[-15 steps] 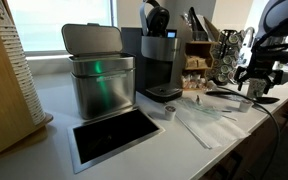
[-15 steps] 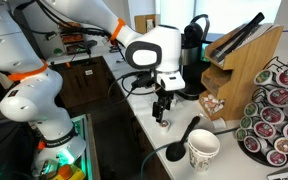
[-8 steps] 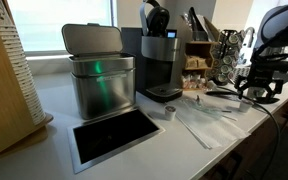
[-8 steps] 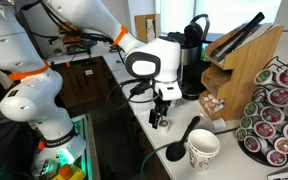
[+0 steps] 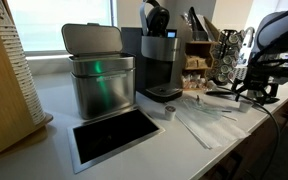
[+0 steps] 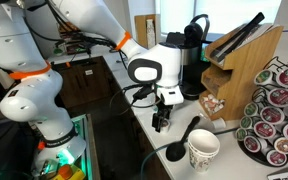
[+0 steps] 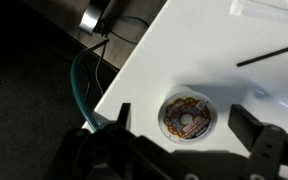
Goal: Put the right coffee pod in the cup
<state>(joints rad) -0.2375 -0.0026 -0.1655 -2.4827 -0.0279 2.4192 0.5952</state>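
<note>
My gripper should move down and close its open fingers around the coffee pod's white rim, because the pod stands just below it, between the two fingertips.
The right coffee pod has a white rim and a printed round lid. It stands upright on the white counter, near its edge. My gripper is open and hangs just above the pod, with one dark finger on each side of it and neither touching. In both exterior views the gripper is low over the counter, and in the second it partly hides the pod. The cup, pale and patterned, stands upright nearer the camera, to the gripper's right.
A black spoon lies between gripper and cup. A pod carousel and wooden organizer stand beside them. A coffee machine, steel bin and another small pod stand further along the counter.
The gripper has come down towards the counter over the pod, still open. Nothing else has moved.
</note>
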